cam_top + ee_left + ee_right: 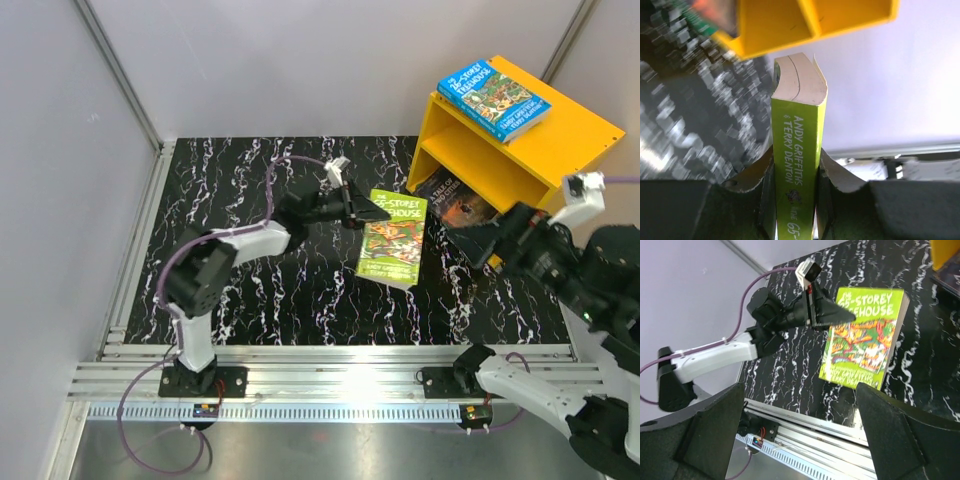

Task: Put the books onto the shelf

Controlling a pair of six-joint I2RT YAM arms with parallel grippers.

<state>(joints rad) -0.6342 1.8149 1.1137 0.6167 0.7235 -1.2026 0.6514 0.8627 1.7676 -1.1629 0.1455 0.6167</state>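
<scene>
The dark book's section of the shelf is open above it, so my left gripper will next lower toward the right in the top view and release the green book atop the dark book [455, 199] [721, 15].
A green book [393, 238] hangs tilted over the table's middle, and my left gripper [362, 211] is shut on its spine edge. In the left wrist view the green spine [797, 150] stands pinched between the jaws of that gripper [795, 200], pointing toward the yellow shelf [805, 25]. The shelf [580, 130] stands at the far right with a blue book [493, 97] flat on its top. A dark book [455, 200] lies in its lower compartment, sticking out the front. My right gripper [492, 248] hovers open high above the table, holding nothing. Its wrist view looks down at the green book [865, 337].
The black marbled table [280, 290] lies between grey walls on the left and at the back. An aluminium rail [330, 375] with both arm bases runs along the near edge. The left arm [715, 357] reaches across the table's left half.
</scene>
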